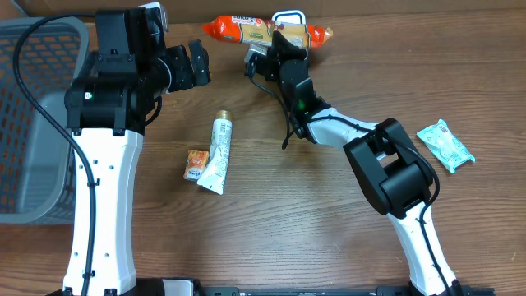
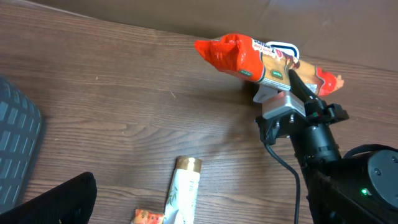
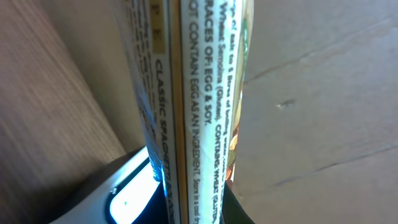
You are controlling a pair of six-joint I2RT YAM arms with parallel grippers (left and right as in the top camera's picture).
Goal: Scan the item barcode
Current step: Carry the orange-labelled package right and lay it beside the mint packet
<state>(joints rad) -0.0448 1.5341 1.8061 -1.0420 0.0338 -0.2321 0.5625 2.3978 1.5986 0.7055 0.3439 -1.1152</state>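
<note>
The tabletop is bare beside the teal packet, so my right gripper will move back and to the right in the overhead view and lower the spaghetti packet (image 1: 246, 30) there. Then it will release it.
My right gripper (image 1: 283, 39) is shut on a long spaghetti packet (image 1: 246, 30) with orange-red ends, held level at the table's far edge. Just behind it stands a white scanner (image 1: 289, 16) with a blue-lit window. In the right wrist view the packet (image 3: 193, 93) runs upright through the jaws, its printed seam facing the camera, with the scanner (image 3: 124, 193) glowing at lower left. The left wrist view shows the packet (image 2: 249, 59) across the right arm's fingers, in front of the scanner (image 2: 283, 46). My left gripper (image 1: 193, 66) hangs open and empty to the packet's left.
A white tube (image 1: 219, 152) with a gold cap and a small orange sachet (image 1: 196, 164) lie mid-table. A teal packet (image 1: 445, 145) lies at the right. A grey mesh basket (image 1: 33, 123) fills the left edge. A cardboard wall stands behind the scanner.
</note>
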